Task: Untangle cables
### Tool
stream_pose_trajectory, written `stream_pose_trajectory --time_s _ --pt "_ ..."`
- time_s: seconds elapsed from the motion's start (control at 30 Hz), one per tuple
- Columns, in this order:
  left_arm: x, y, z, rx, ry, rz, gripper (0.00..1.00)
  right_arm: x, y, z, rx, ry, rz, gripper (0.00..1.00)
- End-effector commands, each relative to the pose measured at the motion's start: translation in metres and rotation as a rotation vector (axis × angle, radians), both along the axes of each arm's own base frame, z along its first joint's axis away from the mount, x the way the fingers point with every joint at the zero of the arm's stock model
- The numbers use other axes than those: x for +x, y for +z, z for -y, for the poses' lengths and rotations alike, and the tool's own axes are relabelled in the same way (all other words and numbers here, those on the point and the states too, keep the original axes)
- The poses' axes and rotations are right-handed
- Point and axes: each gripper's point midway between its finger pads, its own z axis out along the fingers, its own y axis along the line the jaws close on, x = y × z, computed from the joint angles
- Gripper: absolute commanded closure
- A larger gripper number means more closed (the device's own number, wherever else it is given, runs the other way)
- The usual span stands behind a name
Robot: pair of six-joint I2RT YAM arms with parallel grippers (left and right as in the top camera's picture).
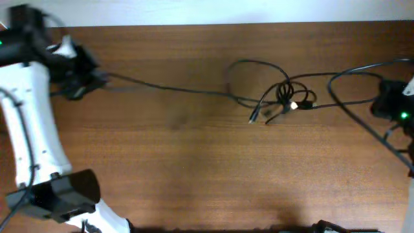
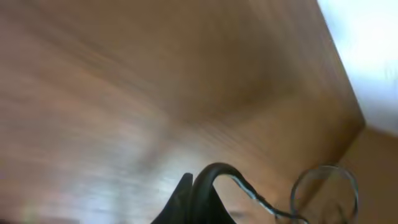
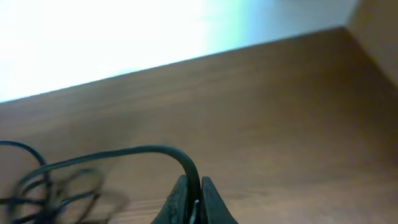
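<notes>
I need to sweep my right gripper down, to its left in the overhead view, then lower and release the piece of cable on bare tabletop with room for the knot.
The cables [image 1: 284, 97] lie knotted right of the table's centre, with a white plug [image 1: 294, 105] and a silvery plug [image 1: 253, 118] sticking out. One thin black strand [image 1: 168, 88] stretches left from the knot to my left gripper [image 1: 96, 80], which is shut on it. In the left wrist view the strand [image 2: 249, 186] arcs out from the shut left gripper [image 2: 198, 186] toward a blurred loop [image 2: 324, 190]. My right gripper [image 1: 383, 101] at the right edge is shut on another strand [image 1: 349, 101]. The right wrist view shows that cable [image 3: 124, 152] pinched in the right gripper [image 3: 194, 182].
A wide loop of the right arm's own cable hangs above the table. The left arm's white link [image 1: 29, 123] and black base [image 1: 61, 191] stand at the left edge. The table's far edge [image 1: 207, 24] meets a pale wall.
</notes>
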Motion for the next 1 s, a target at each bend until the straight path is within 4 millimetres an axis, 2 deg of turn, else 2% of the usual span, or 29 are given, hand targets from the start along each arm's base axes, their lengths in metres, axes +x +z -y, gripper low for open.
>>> stream_pose_trajectory --time_s 0.0,0.07,0.13,0.17,0.23,0.33,0.4,0.43,0.5,0.53,0.6,0.67,0.7,0.77,0.83,0.9,0.93,0.97 --pt "-0.013 0.004 -0.036 0.093 0.003 0.025 1.00 0.011 -0.004 0.027 0.054 -0.049 0.006 0.96" --pt "-0.014 0.004 -0.038 0.093 0.010 0.025 1.00 0.022 -0.016 0.015 0.138 0.034 -0.015 0.96" --pt "-0.012 0.004 -0.031 0.094 -0.011 0.026 1.00 0.029 -0.022 0.007 0.166 0.075 -0.026 0.96" --pt "-0.012 0.004 -0.029 0.104 -0.018 0.026 1.00 0.033 -0.024 0.016 0.147 0.038 -0.030 0.96" --pt "-0.015 0.001 -0.038 0.144 -0.002 0.007 1.00 0.036 -0.027 0.042 0.116 -0.072 -0.031 0.96" --pt "-0.032 0.013 -0.079 0.175 0.128 0.022 1.00 0.030 -0.026 0.094 0.200 -0.267 0.016 0.96" --pt "-0.050 0.025 -0.109 0.195 0.232 0.049 1.00 0.027 -0.019 0.116 0.237 -0.348 0.069 0.96" --pt "-0.066 0.033 -0.129 0.208 0.307 0.065 1.00 0.024 -0.016 0.128 0.258 -0.385 0.095 0.96" --pt "-0.086 0.045 -0.150 0.224 0.397 0.088 1.00 0.024 -0.014 0.131 0.287 -0.361 0.116 0.96" --pt "-0.091 0.052 -0.151 0.199 0.418 0.121 1.00 0.028 -0.014 0.121 0.308 -0.322 0.116 0.96" --pt "-0.087 0.060 -0.141 0.168 0.388 0.166 1.00 0.037 -0.014 0.100 0.320 -0.260 0.102 0.96" --pt "-0.075 0.061 -0.117 0.177 0.290 0.178 1.00 0.053 -0.020 0.050 0.313 -0.120 0.052 0.96" --pt "-0.069 0.061 -0.106 0.177 0.254 0.184 1.00 0.057 -0.023 0.031 0.311 -0.075 0.028 0.96" --pt "-0.056 0.063 -0.085 0.178 0.177 0.208 1.00 0.064 -0.032 -0.038 0.315 0.103 -0.047 0.96" --pt "-0.050 0.065 -0.076 0.181 0.145 0.224 1.00 0.064 -0.034 -0.107 0.314 0.280 -0.089 0.96" --pt "-0.049 0.065 -0.075 0.182 0.143 0.227 1.00 0.057 -0.034 -0.165 0.308 0.432 -0.109 0.96" --pt "-0.049 0.065 -0.075 0.182 0.143 0.226 1.00 0.048 -0.032 -0.204 0.295 0.533 -0.116 0.96" --pt "-0.049 0.065 -0.075 0.182 0.143 0.226 1.00 0.039 -0.033 -0.234 0.276 0.587 -0.127 0.96"
